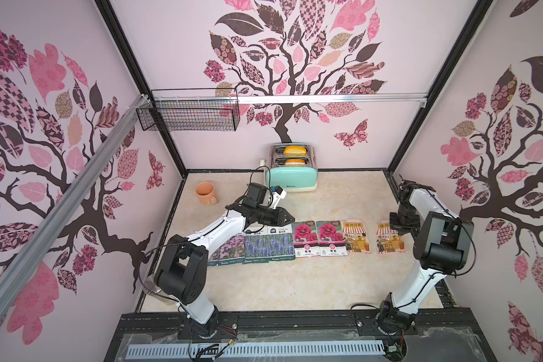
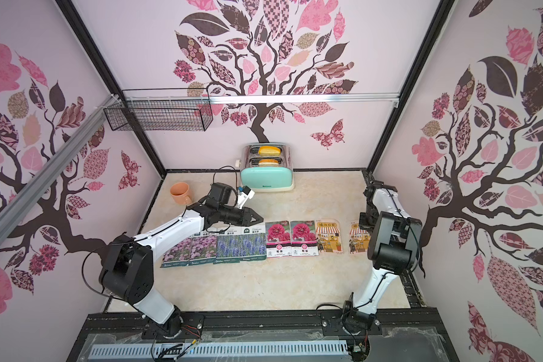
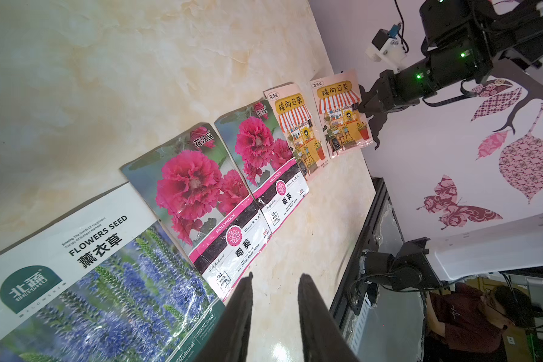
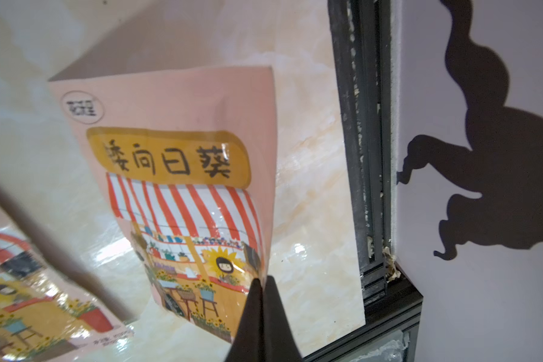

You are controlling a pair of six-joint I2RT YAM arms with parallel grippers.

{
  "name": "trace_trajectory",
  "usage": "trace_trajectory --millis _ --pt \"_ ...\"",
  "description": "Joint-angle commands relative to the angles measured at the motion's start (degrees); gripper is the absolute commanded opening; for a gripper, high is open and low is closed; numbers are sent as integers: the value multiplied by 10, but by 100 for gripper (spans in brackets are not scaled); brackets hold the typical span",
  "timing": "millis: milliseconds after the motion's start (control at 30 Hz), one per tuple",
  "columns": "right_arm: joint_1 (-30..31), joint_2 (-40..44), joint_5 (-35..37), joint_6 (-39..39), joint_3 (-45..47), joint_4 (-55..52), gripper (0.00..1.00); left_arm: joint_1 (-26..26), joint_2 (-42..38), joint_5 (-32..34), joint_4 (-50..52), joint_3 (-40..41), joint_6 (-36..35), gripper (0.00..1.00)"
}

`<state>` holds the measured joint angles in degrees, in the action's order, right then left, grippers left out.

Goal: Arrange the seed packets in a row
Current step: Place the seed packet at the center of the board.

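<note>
The open gap is between my gripper and the orange shopfront packet (image 1: 356, 236), so my right gripper will next move toward that packet and let go of the held packet beside it.
The seed packets lie side by side across the table in both top views: pink-purple flower packets (image 1: 229, 247), blue lavender packets (image 1: 268, 246), two magenta packets (image 1: 304, 238) and an orange shopfront packet (image 1: 356, 236). A gap separates these from the last shopfront packet (image 1: 389, 238), at the right end. My right gripper (image 4: 262, 279) is shut on that packet's (image 4: 182, 175) edge, so it tilts up off the table. My left gripper (image 3: 276, 277) hovers open above the top edge of the lavender packet (image 3: 107, 282), with nothing between its fingers.
A mint toaster (image 1: 292, 175) holding bread stands at the back wall. An orange mug (image 1: 205, 193) sits at the back left. A black wire basket (image 1: 188, 109) hangs on the wall. A person (image 3: 470, 322) appears beyond the table's front edge.
</note>
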<state>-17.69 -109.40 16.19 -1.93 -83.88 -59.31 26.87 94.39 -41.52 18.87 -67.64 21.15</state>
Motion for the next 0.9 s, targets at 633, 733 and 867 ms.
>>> trace_trajectory --millis 633,733,867 --pt "41 -99 34 27 -61 -27 0 -5 13 -4 -6 -2 0 28" --pt "42 -96 38 28 -61 -27 1 -5 19 1 -1 -5 1 30" --pt "42 -94 37 28 -58 -21 9 -6 20 4 4 -7 0 31"
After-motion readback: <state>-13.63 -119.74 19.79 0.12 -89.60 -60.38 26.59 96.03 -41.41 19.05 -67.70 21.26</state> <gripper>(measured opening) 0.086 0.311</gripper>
